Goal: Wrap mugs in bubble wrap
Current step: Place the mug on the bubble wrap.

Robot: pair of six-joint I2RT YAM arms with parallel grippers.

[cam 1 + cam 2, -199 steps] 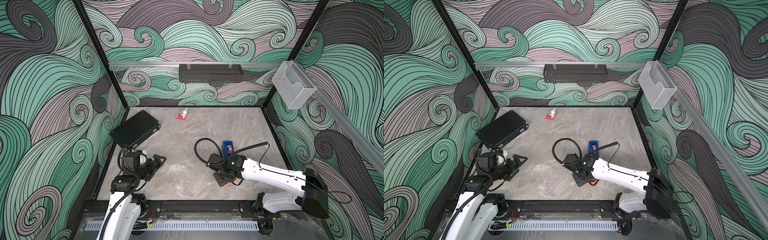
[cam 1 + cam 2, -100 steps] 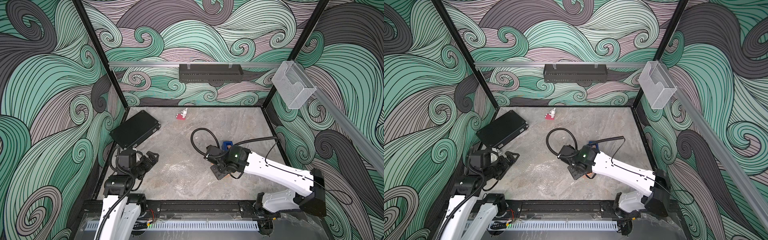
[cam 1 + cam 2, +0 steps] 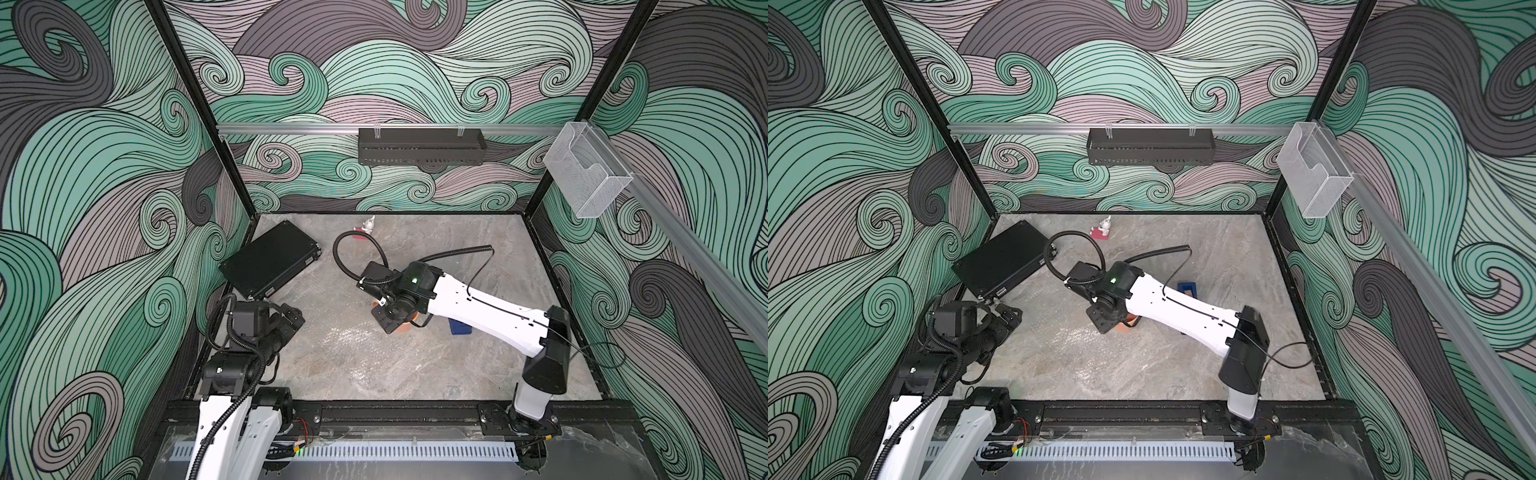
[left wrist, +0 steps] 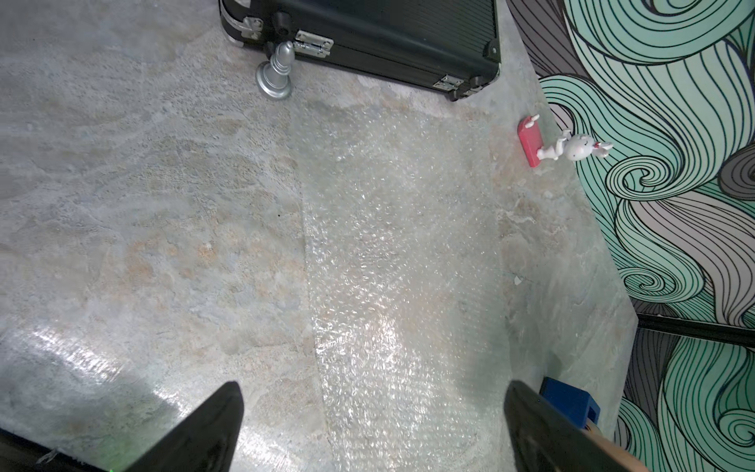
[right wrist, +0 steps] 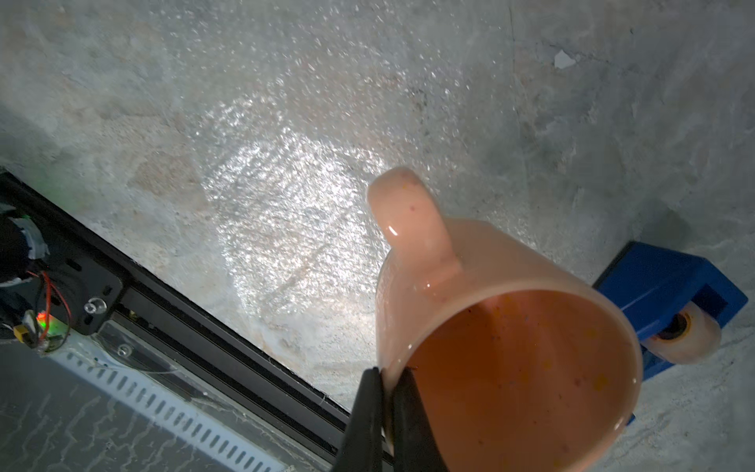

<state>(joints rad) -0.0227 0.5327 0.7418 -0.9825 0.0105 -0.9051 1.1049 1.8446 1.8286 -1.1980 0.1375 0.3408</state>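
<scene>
The bubble wrap is flat and bare. Next, my right gripper should move toward the black case, lower the mug onto the sheet's middle (image 3: pixel 345 318) (image 5: pixel 322 70) and let go of it.
My right gripper (image 5: pixel 386 392) is shut on the rim of the salmon-orange mug (image 5: pixel 490 327), one finger inside the mug and one outside. The mug hangs tilted, its loop handle toward the bubble wrap (image 5: pixel 286 204). In both top views the right gripper (image 3: pixel 390 320) (image 3: pixel 1106 322) covers most of the mug (image 3: pixel 405 329) (image 3: pixel 1130 322). The glossy clear bubble wrap (image 3: pixel 353 345) (image 3: pixel 1075 345) (image 4: pixel 388 245) lies flat on the table's middle. My left gripper (image 3: pixel 291 318) (image 3: pixel 1009 313) (image 4: pixel 374 408) stands open and empty at the sheet's left edge.
A black case (image 3: pixel 270 264) (image 3: pixel 1000 264) lies at the back left, with a silver pawn-shaped piece (image 4: pixel 278 73) beside it. A red-and-white figurine (image 3: pixel 368 226) (image 3: pixel 1102 230) stands near the back wall. The blue tape dispenser (image 3: pixel 459 328) (image 3: pixel 1187 286) (image 5: pixel 662 294) sits right of the mug.
My right arm has carried the mug leftward and away from the front edge, off from beside the blue dispenser and over the bubble wrap. The left gripper drew back slightly to the left, still open.
</scene>
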